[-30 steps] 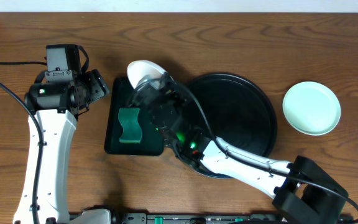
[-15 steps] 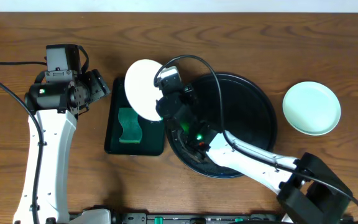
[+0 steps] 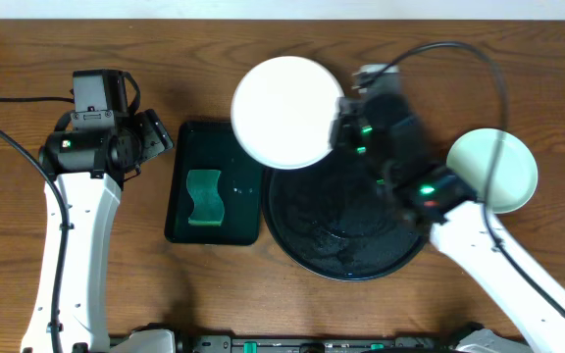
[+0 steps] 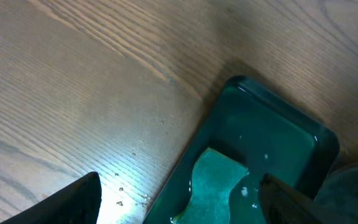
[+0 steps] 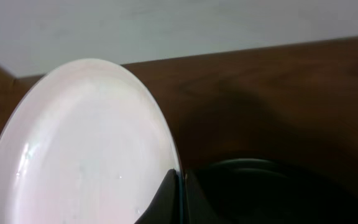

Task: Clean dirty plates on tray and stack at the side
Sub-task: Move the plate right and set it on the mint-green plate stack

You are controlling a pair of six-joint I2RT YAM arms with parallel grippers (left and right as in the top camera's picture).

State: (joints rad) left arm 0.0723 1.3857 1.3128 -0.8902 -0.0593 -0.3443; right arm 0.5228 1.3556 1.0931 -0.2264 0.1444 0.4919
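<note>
I need to carry the white plate (image 3: 287,113) across and down onto the mint plate (image 3: 503,181) with my right gripper next, then let go of it, because the mint plate is below, to its right in the overhead view.
A white plate (image 3: 287,113) hangs in the air above the round black tray's (image 3: 346,230) far-left rim, its clean face turned up toward the overhead camera. My right gripper (image 3: 340,132) is shut on its right edge. In the right wrist view the two fingers (image 5: 180,200) pinch the plate's (image 5: 86,143) rim, with the tray (image 5: 266,186) dark below. A pale mint plate (image 3: 503,181) lies on the table at the right, beside the tray. My left gripper (image 3: 157,137) stays open left of the rectangular tray, holding nothing (image 4: 179,208).
A small black rectangular tray (image 3: 238,201) with water and a green sponge (image 3: 204,198) sits left of the round tray; the left wrist view shows the sponge (image 4: 213,183) between the fingers' tips. The right arm's cable arcs over the mint plate.
My right arm has lifted the white plate off the rectangular tray and swung it right and toward the back, turning it face-up. The left arm has not moved.
</note>
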